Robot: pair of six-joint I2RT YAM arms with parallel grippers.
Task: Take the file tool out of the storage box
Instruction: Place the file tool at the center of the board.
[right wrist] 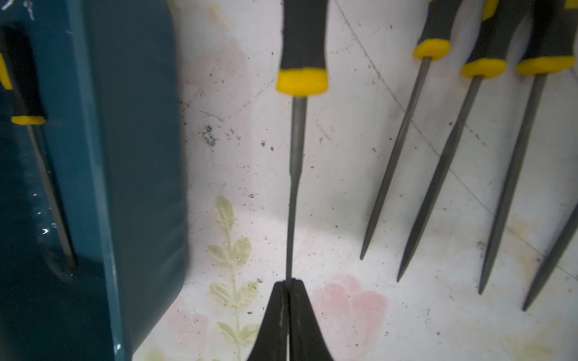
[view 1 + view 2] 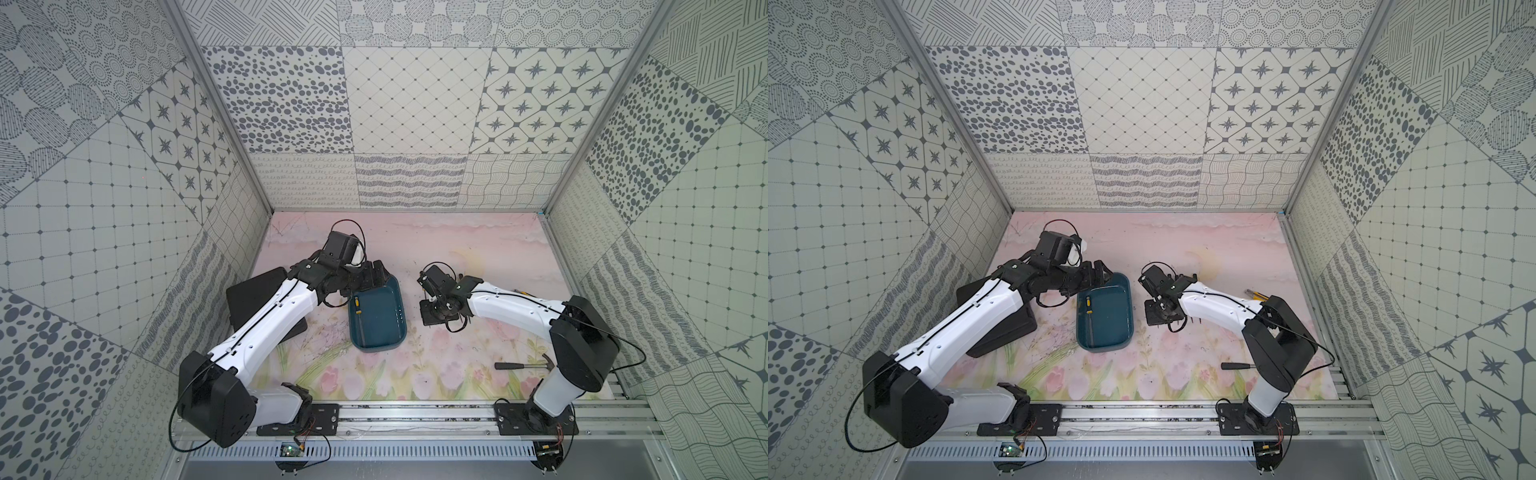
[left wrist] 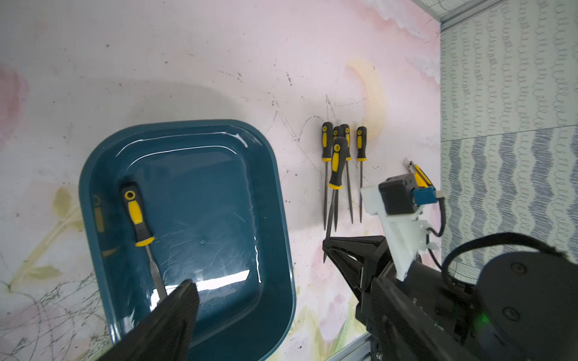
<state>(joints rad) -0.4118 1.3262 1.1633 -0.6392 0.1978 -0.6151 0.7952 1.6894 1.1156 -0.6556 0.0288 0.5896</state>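
Observation:
The robot's right hand is above the bare mat beside the other files, so next it will go down there, away from the box (image 2: 388, 332), and let go of the blade tip.
The storage box (image 2: 388, 332) (image 2: 1115, 330) is a dark teal tray at mid-table, also in the left wrist view (image 3: 203, 193). One file tool (image 2: 358, 309) (image 2: 1089, 308) (image 3: 137, 215) with a black and yellow handle lies inside along a long wall. My left gripper (image 2: 376, 276) (image 3: 281, 290) hovers open over the box's far end, with one finger (image 3: 175, 309) above that file's blade and nothing between the jaws. My right gripper (image 2: 434, 318) (image 1: 289, 283) is just right of the box, shut on the blade tip of another file tool (image 1: 297, 125) (image 3: 337, 165) outside it.
Several more files (image 3: 344, 147) (image 1: 438, 156) lie side by side on the mat right of the box. A hammer (image 2: 523, 365) (image 2: 1237, 365) lies front right. A flat black case (image 2: 257, 291) sits under my left arm. A yellow knife (image 2: 1256, 295) lies far right.

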